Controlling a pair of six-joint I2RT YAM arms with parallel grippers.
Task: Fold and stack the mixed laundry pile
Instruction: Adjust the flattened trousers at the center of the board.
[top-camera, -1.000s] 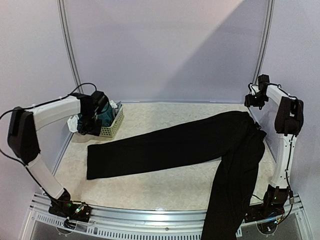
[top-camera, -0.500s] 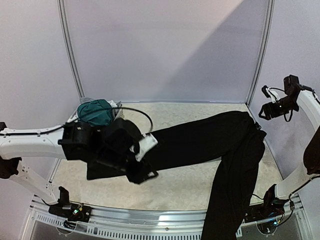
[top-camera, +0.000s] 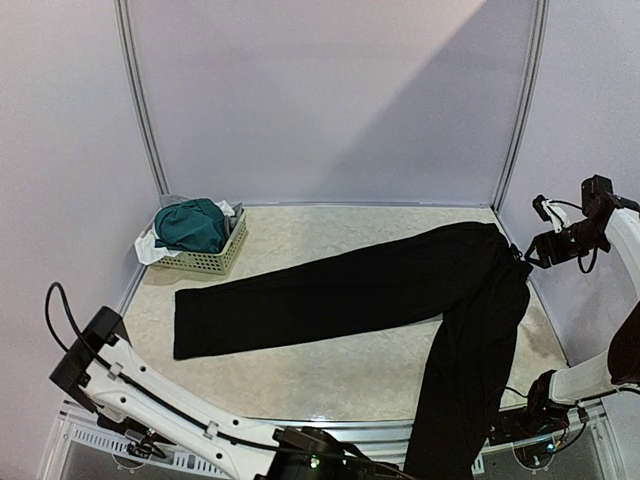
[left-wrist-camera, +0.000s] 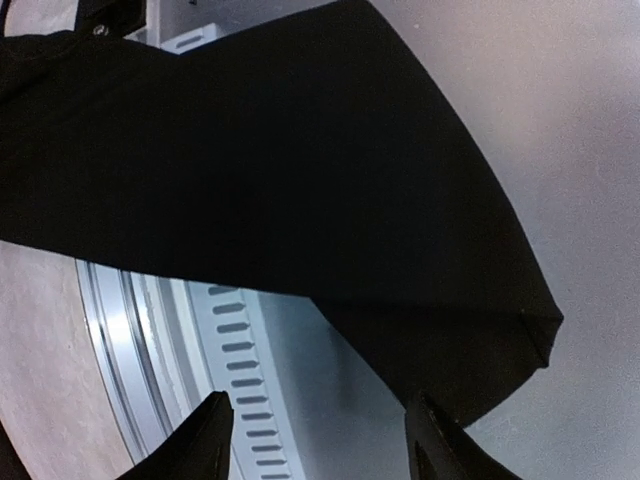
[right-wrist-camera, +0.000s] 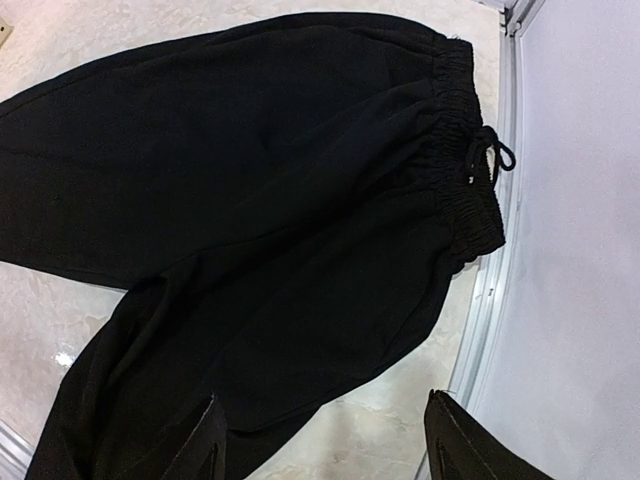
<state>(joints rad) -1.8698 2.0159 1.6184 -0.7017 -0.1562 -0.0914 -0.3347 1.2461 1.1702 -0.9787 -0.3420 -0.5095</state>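
I will move my left gripper down and toward the right in the top view next, onto the trousers' hanging leg near its cuff (left-wrist-camera: 520, 340), because that leg hangs down past the front edge of the table.
The long black trousers (top-camera: 350, 290) lie spread on the table, with the waistband (right-wrist-camera: 470, 170) at the right. One leg points left and the other leg (top-camera: 450, 420) hangs over the front edge. The teal-green shorts (top-camera: 190, 225) and a white cloth (top-camera: 148, 250) sit in the basket at the back left. My left gripper (left-wrist-camera: 318, 400) is open and empty, low at the front rail beside the hanging cuff (left-wrist-camera: 520, 340). In the top view it is a dark shape at the bottom edge (top-camera: 330, 460). My right gripper (right-wrist-camera: 323, 398) is open and empty above the trousers' seat, near the right wall (top-camera: 550, 245).
A small pale perforated basket (top-camera: 215, 262) stands at the back left corner. The slotted metal front rail (left-wrist-camera: 235, 350) runs under the left gripper. The right wall frame (right-wrist-camera: 490, 300) is close beside the waistband.
My left arm has swung from the basket at the back left down to the front edge, empty. My right gripper has moved right and a little higher. The garments have not moved.
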